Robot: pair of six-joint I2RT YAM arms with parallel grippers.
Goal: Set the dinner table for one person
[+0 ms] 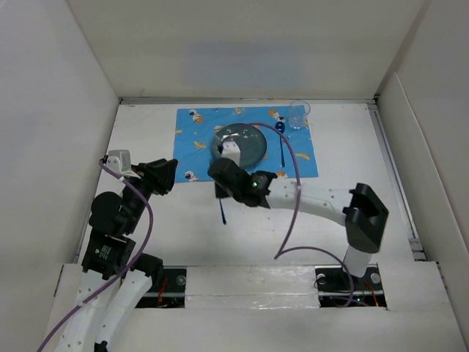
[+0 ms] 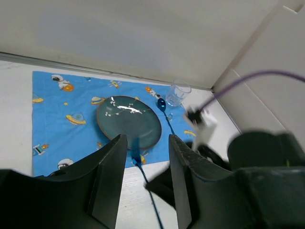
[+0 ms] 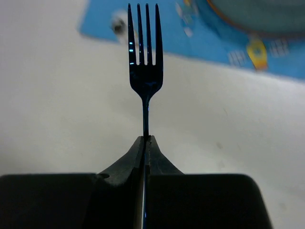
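Note:
I need to move my right gripper outward, to the left in the top view, and down onto the bare part of the placemat beside the plate, free for the fork.
My right gripper is shut on a dark blue fork, held over the white dinner table just in front of the blue placemat's near edge. In the right wrist view the fork sticks out past the closed fingertips, tines toward the placemat. A dark teal plate lies on the placemat, with a blue spoon to its right. My left gripper is open and empty, left of the placemat. The left wrist view shows the plate and the fork between its fingers.
A clear glass stands at the placemat's far right corner. White walls enclose the table on the left, back and right. A purple cable loops over the right arm.

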